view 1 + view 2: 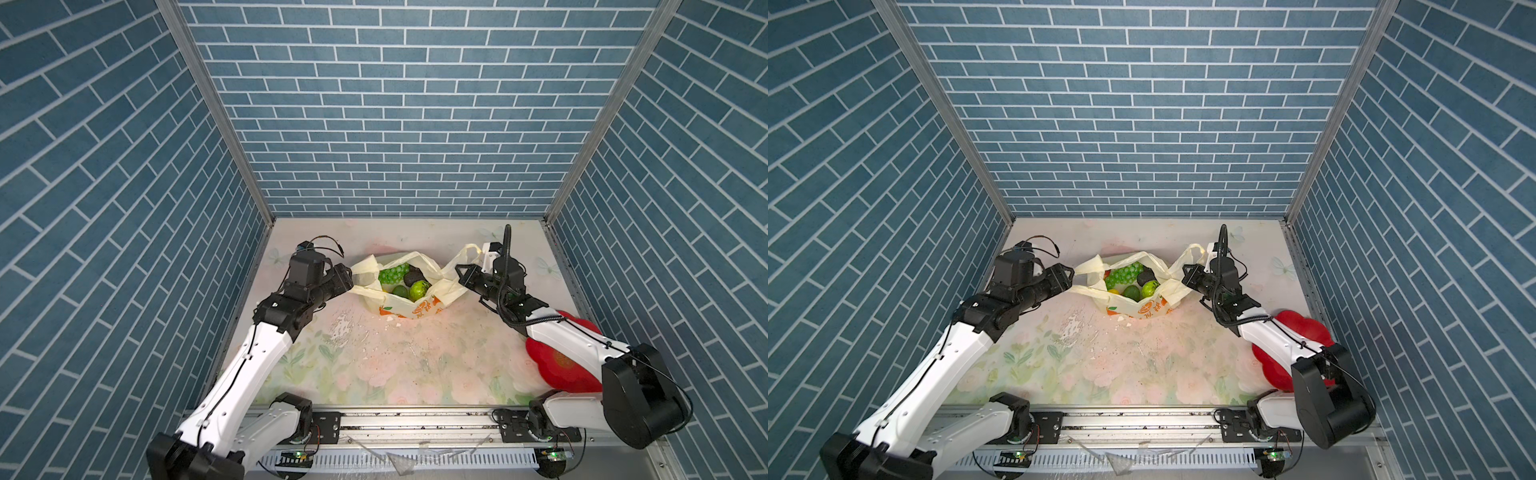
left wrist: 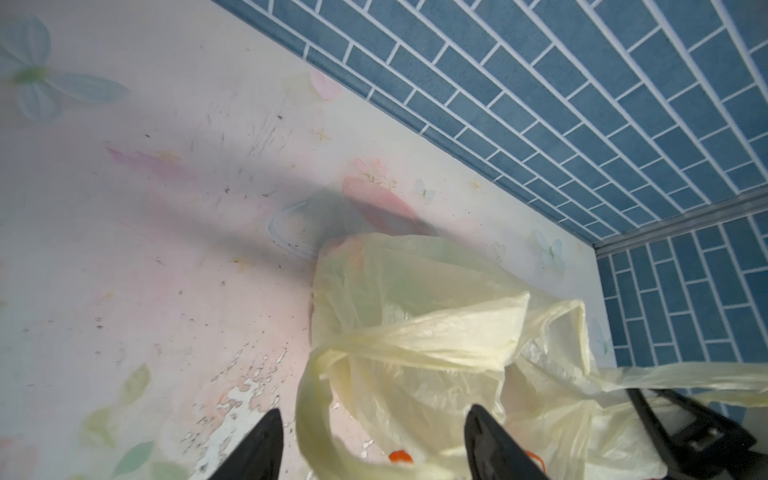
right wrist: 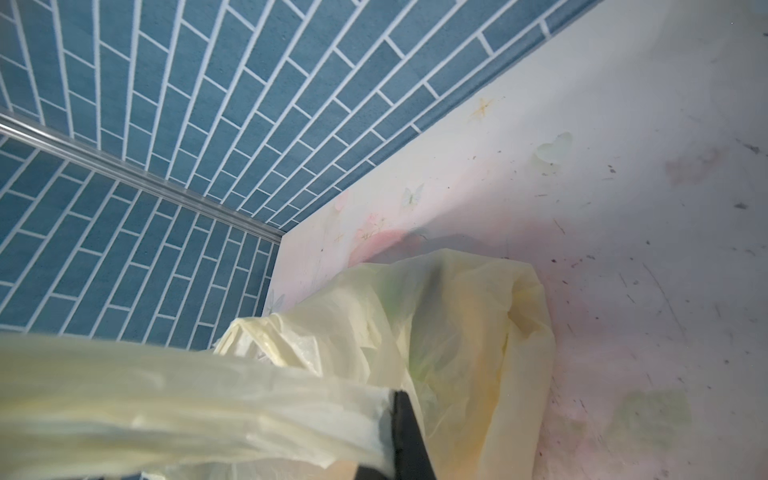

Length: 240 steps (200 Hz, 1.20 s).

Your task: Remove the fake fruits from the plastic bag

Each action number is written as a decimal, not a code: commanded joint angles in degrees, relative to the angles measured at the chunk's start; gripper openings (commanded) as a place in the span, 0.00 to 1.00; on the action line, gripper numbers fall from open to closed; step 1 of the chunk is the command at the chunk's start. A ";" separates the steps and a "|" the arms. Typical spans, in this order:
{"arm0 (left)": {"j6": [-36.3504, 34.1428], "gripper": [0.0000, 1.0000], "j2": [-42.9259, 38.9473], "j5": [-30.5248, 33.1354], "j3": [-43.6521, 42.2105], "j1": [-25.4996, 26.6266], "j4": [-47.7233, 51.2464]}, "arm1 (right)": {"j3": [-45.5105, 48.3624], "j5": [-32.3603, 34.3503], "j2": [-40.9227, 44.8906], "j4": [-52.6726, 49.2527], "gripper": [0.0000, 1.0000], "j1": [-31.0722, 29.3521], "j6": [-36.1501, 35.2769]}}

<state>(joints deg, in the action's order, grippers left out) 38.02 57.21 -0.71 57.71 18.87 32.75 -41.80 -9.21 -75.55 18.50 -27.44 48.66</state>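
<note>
The right gripper lifts the stretched loop handle [image 1: 461, 262] slightly higher next and releases it, since the loop handle lies between the shut fingers.
The cream-yellow plastic bag [image 1: 409, 308] [image 1: 1133, 308] stands with its mouth open at the back middle of the table. Inside it lie the fake fruits: a green grape bunch [image 1: 392, 274] [image 1: 1125, 274], a dark brown bumpy one [image 1: 413, 276] and a shiny green round one [image 1: 419, 289]. My left gripper [image 1: 347, 278] [image 2: 375, 411] is open, and the bag's left loop handle [image 2: 316, 399] hangs loose between its fingers. My right gripper [image 1: 460, 276] [image 3: 390, 399] is shut on the right loop handle [image 3: 208, 399] and holds it stretched to the right.
A red flower-shaped plate [image 1: 557, 365] [image 1: 1304, 328] lies at the front right, partly under my right arm. Blue brick walls close in the back and both sides. The flowered table cover is flaked and scuffed [image 1: 345, 328] in front of the bag.
</note>
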 commanded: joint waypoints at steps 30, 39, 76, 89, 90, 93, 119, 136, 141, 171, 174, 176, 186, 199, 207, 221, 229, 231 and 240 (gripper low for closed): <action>-7.52 0.81 0.42 14.57 13.80 7.15 23.69 | -3.81 2.59 1.19 -3.69 0.00 -2.38 -5.71; -8.22 0.81 2.34 19.05 18.03 11.76 26.54 | -4.12 2.92 1.32 -4.03 0.00 -2.69 -6.22; -6.80 0.82 16.36 30.55 31.19 28.67 34.00 | -4.29 3.85 2.13 -4.53 0.00 -3.70 -7.00; -6.26 0.82 21.27 31.00 32.98 30.64 34.52 | -4.08 3.85 2.58 -4.25 0.00 -4.07 -7.04; -6.23 0.82 21.62 30.89 33.11 30.76 34.55 | -4.04 3.85 2.63 -4.17 0.00 -4.14 -7.02; -6.15 0.82 22.57 30.49 33.52 30.92 34.57 | -3.96 3.85 2.80 -4.12 0.00 -4.19 -7.08; -5.82 0.87 31.10 29.30 36.50 31.14 34.99 | -3.56 3.85 3.89 -3.85 0.00 -4.63 -7.39; -5.60 0.88 34.75 30.44 36.68 31.16 34.98 | -3.45 3.85 4.48 -3.80 0.00 -4.74 -7.77; -5.51 0.89 35.67 31.02 36.68 31.06 35.14 | -3.38 3.85 4.58 -3.80 0.00 -4.77 -7.83; -4.10 0.89 40.07 31.85 35.49 30.03 35.86 | -2.89 3.85 5.05 -3.47 0.00 -4.73 -8.21; -4.03 0.89 40.22 32.03 35.17 29.81 35.92 | -2.91 3.85 5.06 -3.47 0.00 -4.75 -8.23; -4.06 0.89 40.36 31.94 35.01 29.71 35.83 | -2.88 3.85 5.06 -3.47 0.00 -4.75 -8.23; -4.26 0.89 40.56 32.16 33.70 29.10 34.97 | -2.83 5.21 5.23 -3.40 0.00 -4.73 -8.48; -4.54 0.80 40.64 32.01 31.73 28.01 33.31 | -2.70 5.48 5.41 -3.54 0.00 -4.73 -8.80; -4.99 0.74 40.68 31.40 30.62 27.18 32.08 | -2.76 5.68 5.41 -3.77 0.00 -4.73 -9.06; -5.99 0.67 40.96 29.66 29.10 25.37 29.93 | -2.78 6.00 5.35 -3.91 0.00 -4.70 -9.33; -6.58 0.61 41.20 28.74 28.46 24.55 28.76 | -2.93 6.20 5.39 -4.16 0.00 -4.74 -9.44; -6.72 0.59 41.15 28.48 28.21 24.37 28.57 | -2.93 6.22 5.41 -4.24 0.00 -4.73 -9.46; -7.35 0.52 40.77 27.49 27.32 23.53 27.09 | -3.15 6.22 5.32 -4.79 0.00 -4.66 -9.53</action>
<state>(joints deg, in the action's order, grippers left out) 32.05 97.91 28.91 87.13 44.82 63.51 -43.51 -4.32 -71.26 14.52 -31.88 41.34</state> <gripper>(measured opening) 0.609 0.047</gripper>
